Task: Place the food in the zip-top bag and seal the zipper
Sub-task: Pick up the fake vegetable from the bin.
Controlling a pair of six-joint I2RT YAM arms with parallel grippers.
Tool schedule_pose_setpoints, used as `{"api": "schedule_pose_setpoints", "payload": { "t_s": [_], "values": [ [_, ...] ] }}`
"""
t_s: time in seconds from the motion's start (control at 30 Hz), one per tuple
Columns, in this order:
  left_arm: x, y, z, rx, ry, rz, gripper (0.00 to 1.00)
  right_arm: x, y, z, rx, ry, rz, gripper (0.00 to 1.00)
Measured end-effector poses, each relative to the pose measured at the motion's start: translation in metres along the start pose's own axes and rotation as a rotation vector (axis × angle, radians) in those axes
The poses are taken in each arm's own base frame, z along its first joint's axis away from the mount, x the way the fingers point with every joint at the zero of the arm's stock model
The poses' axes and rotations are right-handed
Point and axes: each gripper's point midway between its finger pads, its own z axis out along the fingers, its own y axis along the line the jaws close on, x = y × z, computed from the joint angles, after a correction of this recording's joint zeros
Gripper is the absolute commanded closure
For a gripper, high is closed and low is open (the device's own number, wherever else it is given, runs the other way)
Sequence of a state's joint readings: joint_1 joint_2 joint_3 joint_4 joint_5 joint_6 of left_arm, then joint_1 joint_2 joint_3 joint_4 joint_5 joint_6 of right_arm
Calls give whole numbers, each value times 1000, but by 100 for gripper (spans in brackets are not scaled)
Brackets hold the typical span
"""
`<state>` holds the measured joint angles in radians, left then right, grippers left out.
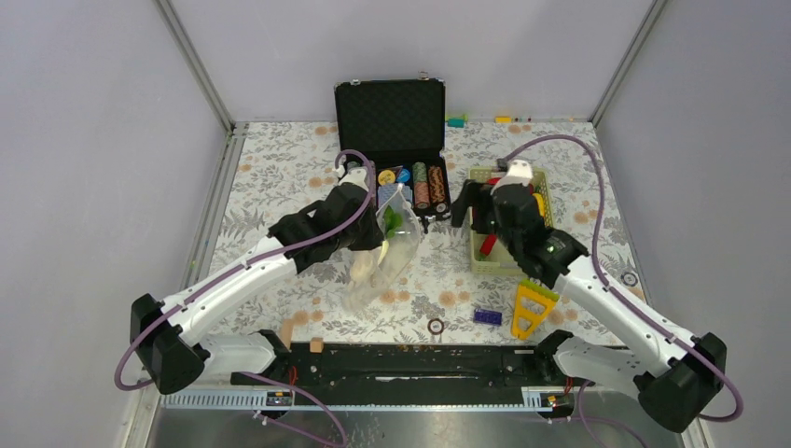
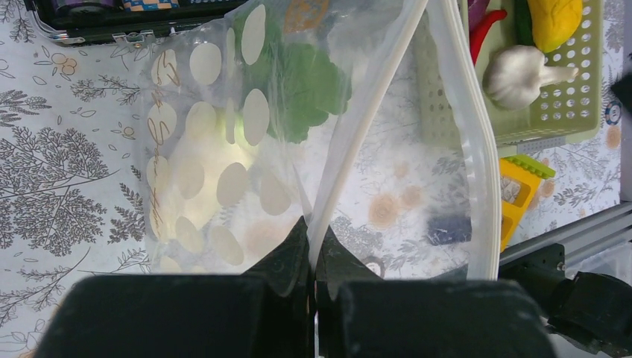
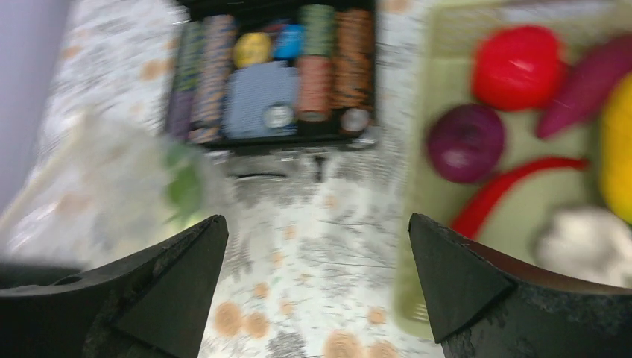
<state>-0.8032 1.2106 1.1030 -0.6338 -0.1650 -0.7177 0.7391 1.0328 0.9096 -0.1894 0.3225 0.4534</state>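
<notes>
My right gripper shifts over the round purple piece next, turns, and goes down around its sides. The piece lies in the basket beside my open fingers.
The clear zip-top bag hangs tilted over the table, and my left gripper is shut on its white zipper strip at the mouth. A green leafy piece and a pale piece show through the bag. More food lies in the pale green basket: a red round one, a purple one, a red chili, a yellow one and a white one. My right gripper stands open and empty over the table between bag and basket.
An open black case of poker chips stands behind the bag. A yellow triangular toy, a blue brick and a small ring lie near the front edge. The right wrist view is blurred.
</notes>
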Motion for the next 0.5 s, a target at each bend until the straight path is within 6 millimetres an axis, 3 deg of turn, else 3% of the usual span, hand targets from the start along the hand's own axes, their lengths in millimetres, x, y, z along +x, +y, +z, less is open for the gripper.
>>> {"api": "schedule_pose_setpoints", "payload": {
  "t_s": [0.13,0.33,0.5],
  "values": [
    [2,2,4,-10,11,16,100,8,-74,13,242,67,121,0],
    [4,3,7,-15,19,35,100,43,-124,38,427,219,193,4],
    [3,4,8,-16,18,44,100,49,-152,71,508,304,263,7]
  ]
}}
